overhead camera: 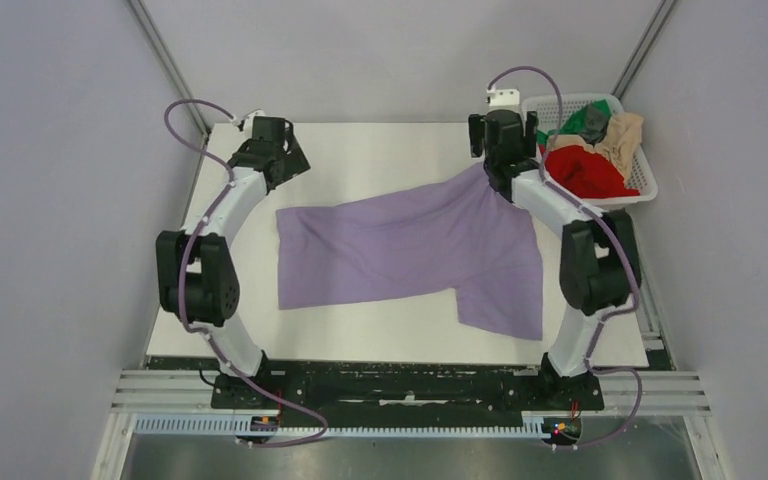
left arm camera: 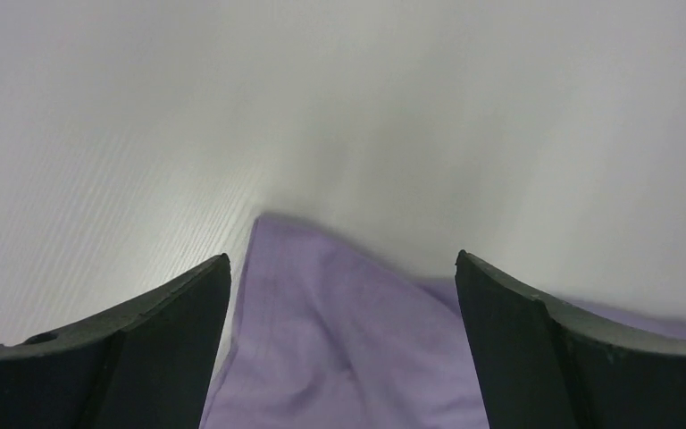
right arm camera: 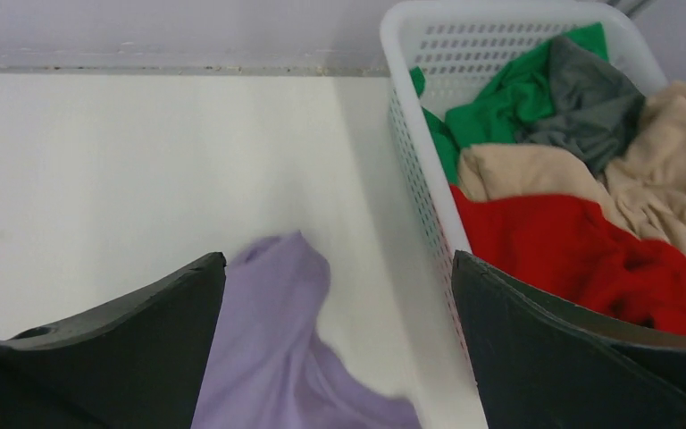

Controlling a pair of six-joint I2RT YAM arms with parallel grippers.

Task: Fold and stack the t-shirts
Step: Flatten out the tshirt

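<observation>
My left gripper is going to move back along the shirt's short side edge next and down onto the shirt's near hem corner [overhead camera: 283, 304], which lies flat and uncovered.
A purple t-shirt [overhead camera: 410, 245] lies spread and wrinkled on the white table [overhead camera: 380, 150], with one part reaching toward the far right. My left gripper [overhead camera: 285, 152] is open above the table just beyond the shirt's far left corner. That corner [left arm camera: 339, 340] lies below and between the open left gripper's [left arm camera: 342, 259] fingers. My right gripper [overhead camera: 498, 152] is open over the shirt's far right tip [right arm camera: 272, 340], which lies on the table between its [right arm camera: 339, 259] fingers. Neither gripper holds anything.
A white plastic basket [overhead camera: 643, 188] stands at the far right of the table and also shows in the right wrist view [right arm camera: 411, 36]. It holds red [right arm camera: 572, 241], beige, green and grey shirts. Grey walls enclose the table on three sides.
</observation>
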